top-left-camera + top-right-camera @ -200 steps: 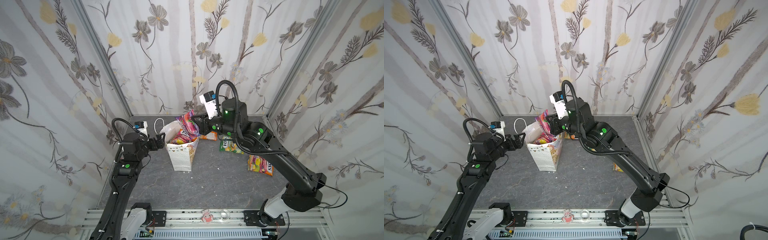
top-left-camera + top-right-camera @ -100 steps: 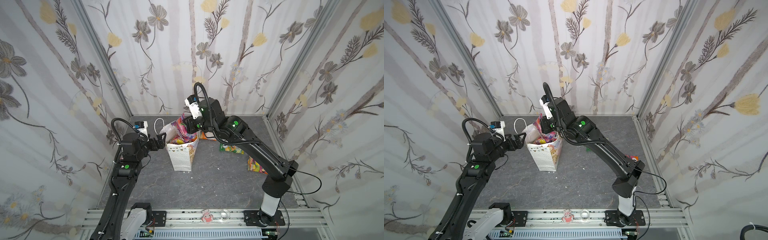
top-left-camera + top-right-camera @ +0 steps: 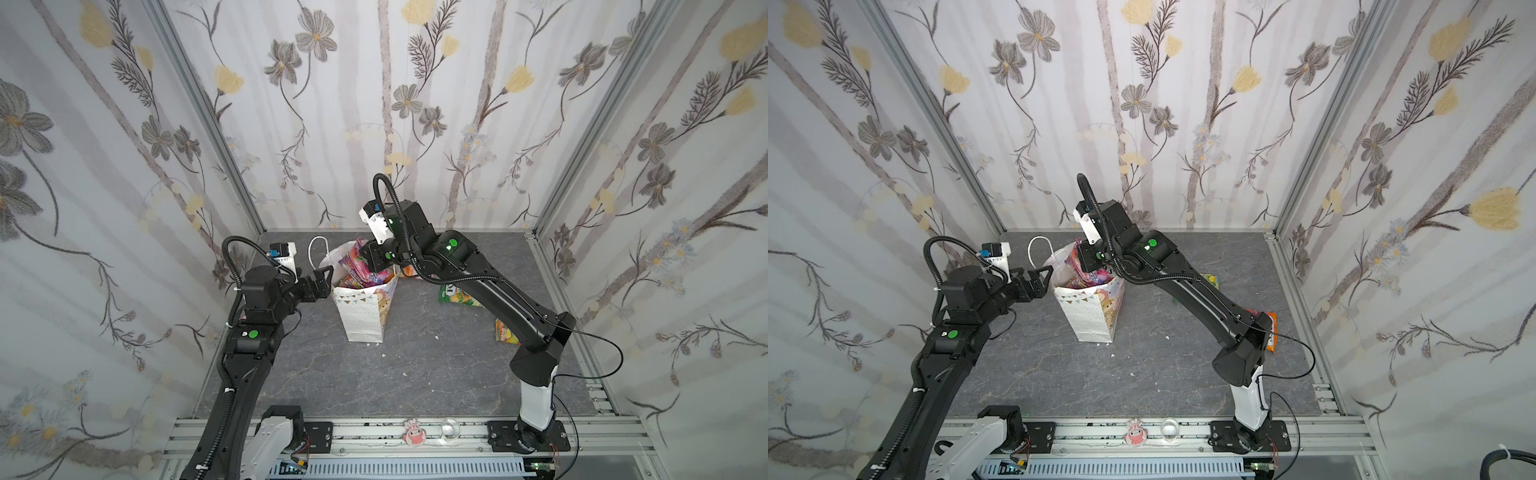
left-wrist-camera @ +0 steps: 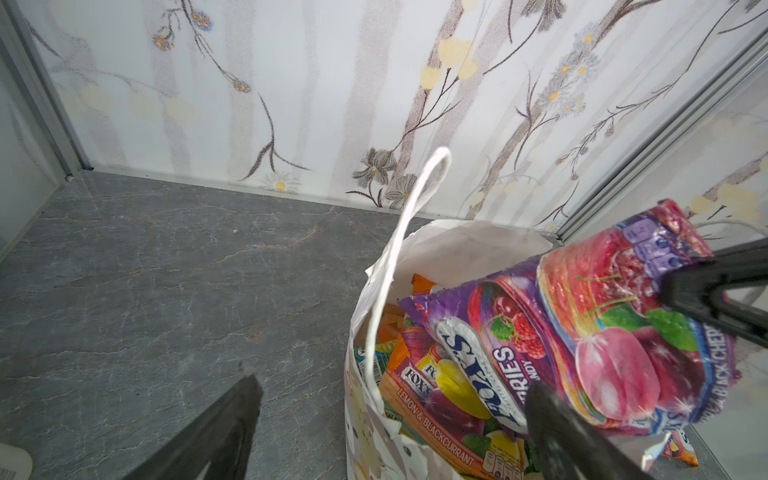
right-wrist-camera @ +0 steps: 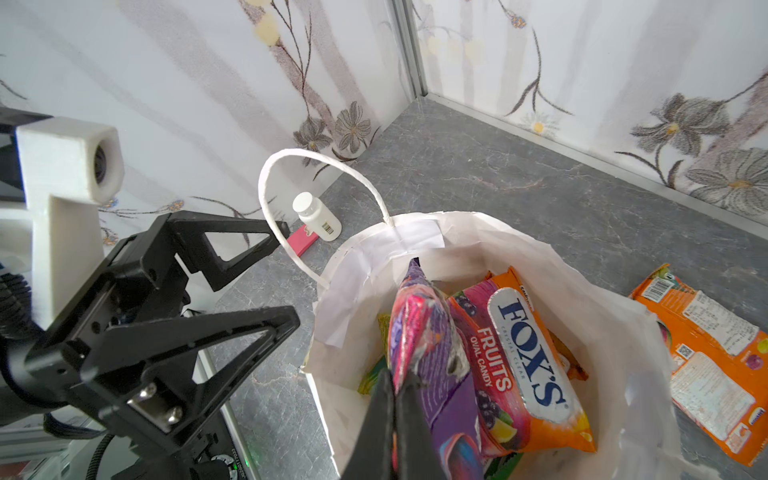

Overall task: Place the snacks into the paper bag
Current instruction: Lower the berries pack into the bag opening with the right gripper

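I should move my right gripper down toward the bag's opening and let go of the pink-purple packet, because its lower end is already in the bag but its top edge sticks up.
The white paper bag stands upright mid-table, its mouth open. Inside lie several snacks, among them an orange FOX'S packet. My right gripper is shut on the edge of a purple and pink packet, which sits partly inside the bag's mouth. My left gripper is open, its jaws just outside the bag's left rim beside the cord handle. More snacks lie on the table: a green packet and orange ones.
A small white bottle and a flat pink object are by the left wall, to the left of the bag. Flowered walls close in three sides. A metal rail runs along the front edge.
My right arm has swung left and down, bringing the purple packet from above the bag into its mouth. The left arm has stayed at the bag's rim.
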{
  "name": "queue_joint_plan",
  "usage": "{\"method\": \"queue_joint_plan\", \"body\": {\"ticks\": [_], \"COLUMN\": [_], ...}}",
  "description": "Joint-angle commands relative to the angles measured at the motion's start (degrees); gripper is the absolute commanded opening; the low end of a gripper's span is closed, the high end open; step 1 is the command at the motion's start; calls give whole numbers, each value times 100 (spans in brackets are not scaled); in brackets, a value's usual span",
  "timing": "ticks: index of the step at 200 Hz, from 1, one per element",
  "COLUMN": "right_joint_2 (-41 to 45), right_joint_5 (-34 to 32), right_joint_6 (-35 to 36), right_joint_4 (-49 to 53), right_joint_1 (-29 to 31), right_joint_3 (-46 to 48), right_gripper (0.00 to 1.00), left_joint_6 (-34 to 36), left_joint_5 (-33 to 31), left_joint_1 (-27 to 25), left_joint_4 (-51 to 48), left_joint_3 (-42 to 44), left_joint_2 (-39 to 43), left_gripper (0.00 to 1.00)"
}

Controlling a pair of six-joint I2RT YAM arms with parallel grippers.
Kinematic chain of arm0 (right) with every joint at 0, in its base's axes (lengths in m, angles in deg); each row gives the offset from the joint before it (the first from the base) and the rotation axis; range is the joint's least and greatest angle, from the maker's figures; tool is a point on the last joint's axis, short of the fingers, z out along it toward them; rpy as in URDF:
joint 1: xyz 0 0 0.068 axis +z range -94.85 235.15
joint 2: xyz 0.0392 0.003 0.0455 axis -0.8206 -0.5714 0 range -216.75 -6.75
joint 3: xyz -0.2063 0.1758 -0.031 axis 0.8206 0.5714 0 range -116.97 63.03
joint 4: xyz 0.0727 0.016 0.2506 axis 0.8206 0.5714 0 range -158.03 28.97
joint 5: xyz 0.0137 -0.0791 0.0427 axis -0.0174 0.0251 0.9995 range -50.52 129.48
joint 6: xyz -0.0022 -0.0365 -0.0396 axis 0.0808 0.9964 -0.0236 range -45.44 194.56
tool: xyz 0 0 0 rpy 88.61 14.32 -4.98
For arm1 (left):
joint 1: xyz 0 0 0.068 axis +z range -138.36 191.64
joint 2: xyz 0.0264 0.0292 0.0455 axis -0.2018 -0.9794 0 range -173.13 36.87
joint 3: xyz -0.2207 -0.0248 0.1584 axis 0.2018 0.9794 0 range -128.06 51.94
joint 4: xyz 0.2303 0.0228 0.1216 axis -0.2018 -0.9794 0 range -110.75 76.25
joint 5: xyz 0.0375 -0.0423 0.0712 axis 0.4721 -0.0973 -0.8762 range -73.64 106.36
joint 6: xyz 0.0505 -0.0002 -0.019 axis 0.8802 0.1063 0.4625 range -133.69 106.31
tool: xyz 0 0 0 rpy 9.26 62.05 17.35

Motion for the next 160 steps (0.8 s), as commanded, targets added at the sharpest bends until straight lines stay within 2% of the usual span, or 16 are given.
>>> {"method": "queue_joint_plan", "body": {"ticks": [1, 48, 84, 133, 160], "right_joint_2": [-44, -197, -319, -546, -619], "right_joint_5": [420, 797, 1332, 1419, 1008], "right_joint_6": [42, 67, 110, 263, 343], "right_joint_4": [-215, -204, -238, -60, 53], "right_joint_1": [-38, -178, -323, -579, -570], "right_joint_3": [-65, -69, -67, -64, -116], "right_gripper": [0, 0, 0, 2, 9], "left_joint_6": [14, 36, 47, 50, 58], "left_joint_5": [65, 48, -12, -49, -92], "left_joint_1": [4, 3, 2, 6, 4], "left_joint_4": [190, 180, 194, 175, 175], "left_joint_3": [-22, -21, -14, -31, -38], "left_joint_2": [16, -20, 11, -25, -10], "left_gripper": [99, 98, 98, 98, 98]}}
